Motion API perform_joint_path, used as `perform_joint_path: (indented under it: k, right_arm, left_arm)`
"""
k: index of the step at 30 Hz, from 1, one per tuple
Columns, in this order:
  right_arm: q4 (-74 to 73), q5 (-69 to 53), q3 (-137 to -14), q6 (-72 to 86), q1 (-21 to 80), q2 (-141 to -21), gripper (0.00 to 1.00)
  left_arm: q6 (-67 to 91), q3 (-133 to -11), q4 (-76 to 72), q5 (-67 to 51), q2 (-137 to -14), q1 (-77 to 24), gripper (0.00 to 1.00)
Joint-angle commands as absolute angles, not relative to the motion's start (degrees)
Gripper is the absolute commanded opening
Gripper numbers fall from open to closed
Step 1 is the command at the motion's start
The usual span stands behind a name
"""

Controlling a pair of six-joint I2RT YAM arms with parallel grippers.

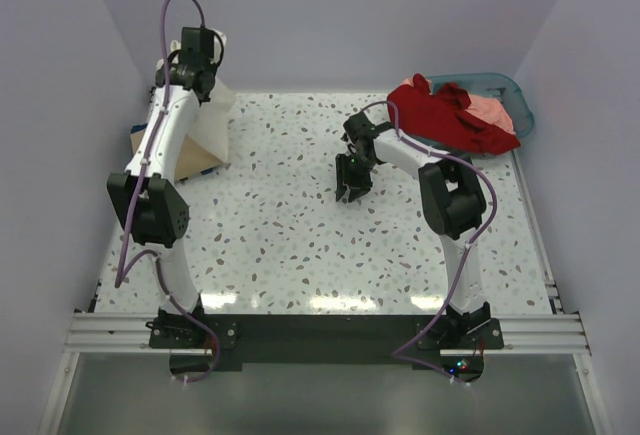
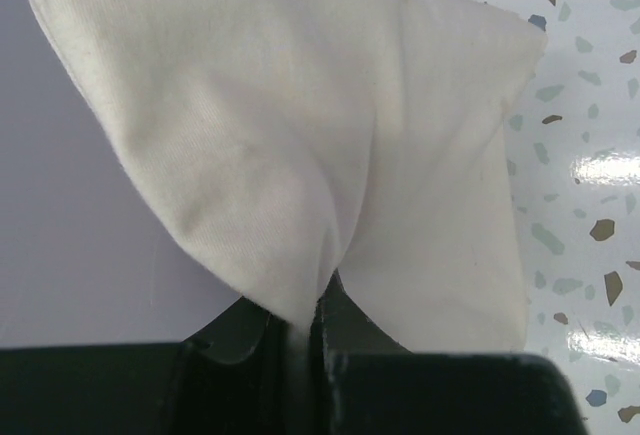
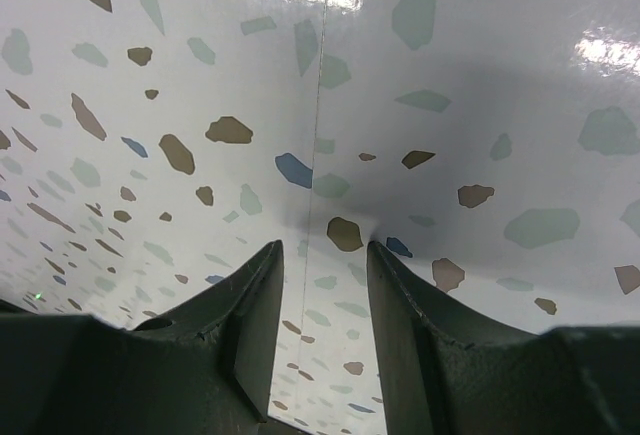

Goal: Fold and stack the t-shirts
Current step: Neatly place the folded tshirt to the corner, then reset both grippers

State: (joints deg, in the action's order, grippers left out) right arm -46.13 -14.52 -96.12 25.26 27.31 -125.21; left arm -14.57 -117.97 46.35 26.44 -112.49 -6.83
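I should next move my left gripper toward the nearby side wall, over the tan shirt [image 1: 137, 141], and open it. The cream t-shirt still leaves part of that shirt uncovered.
My left gripper [image 1: 195, 55] is raised at the far left of the table and is shut on the cream t-shirt [image 1: 208, 120], which hangs down from it to the table. In the left wrist view the cream cloth [image 2: 330, 125] is pinched between the closed jaws [image 2: 305, 327]. A tan shirt [image 1: 137, 141] peeks out beside the arm, with a dark blue edge [image 1: 208, 167] under the cream cloth. The red t-shirt [image 1: 445, 115] and the salmon-pink one [image 1: 490, 110] lie heaped in the teal basket [image 1: 522, 105] at the far right. My right gripper [image 1: 352, 193] is open and empty just above the bare table [image 3: 325, 255].
The speckled table [image 1: 300, 235] spreads between the arms. White walls close in the left, back and right sides. The aluminium rail [image 1: 320, 330] with both arm bases runs along the near edge.
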Motion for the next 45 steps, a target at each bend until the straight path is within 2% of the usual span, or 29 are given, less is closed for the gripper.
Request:
perform_joint_path:
  k: [1, 9, 16, 17, 18, 19, 22, 28, 32, 37, 40, 45]
  right_arm:
    - [-46.23, -14.85, -95.01, 24.79, 27.42, -124.19, 0.43]
    - [-46.14, -15.12, -94.92, 24.7, 27.42, -124.01, 0.43]
    - [-45.88, -15.21, -94.13, 24.79, 27.51, -123.4, 0.44]
    - [-45.88, -15.21, -94.04, 24.79, 27.51, -123.22, 0.47]
    - [-46.05, -15.21, -94.04, 24.79, 27.42, -123.05, 0.49]
    - [-46.14, -15.12, -93.96, 24.7, 27.42, -122.79, 0.52]
    - [-46.32, -14.77, -93.78, 24.52, 27.42, -121.38, 0.59]
    - [-46.32, -12.75, -92.73, 24.43, 27.51, -117.52, 0.63]
    - [-46.14, -10.03, -91.85, 24.43, 27.42, -114.26, 0.63]
    - [-42.82, -3.98, -88.08, 24.87, 27.42, -107.78, 0.63]
    - [-40.09, -0.19, -85.26, 25.14, 27.42, -103.99, 0.64]
    - [-36.22, 7.1, -80.43, 26.19, 27.42, -98.01, 0.64]
  left_arm:
    - [-15.91, -118.13, 42.63, 26.11, -108.19, -3.96, 0.0]
    - [-15.47, -112.86, 39.64, 23.12, -110.56, -0.09, 0.0]
    - [-15.47, -109.51, 37.09, 24.08, -112.93, 7.19, 0.0]
    - [-14.86, -109.6, 37.44, 24.69, -113.29, 8.08, 0.08]
    - [-13.72, -110.56, 38.05, 26.0, -113.73, 9.91, 0.46]
    - [-11.36, -111.18, 39.1, 26.62, -114.25, 10.8, 0.65]
    - [-8.01, -112.15, 39.64, 26.9, -113.39, 13.01, 1.0]
    - [-1.08, -107.41, 37.36, 15.84, -107.94, 12.75, 1.0]
    - [2.81, -98.46, 30.69, 11.96, -102.4, 9.68, 1.0]
    - [7.46, -86.07, 21.57, 12.75, -94.93, 0.54, 1.0]
    - [11.15, -76.58, 14.01, 11.95, -89.31, -7.36, 1.0]
    - [14.23, -62.33, 4.49, 17.65, -80.79, -22.98, 1.0]
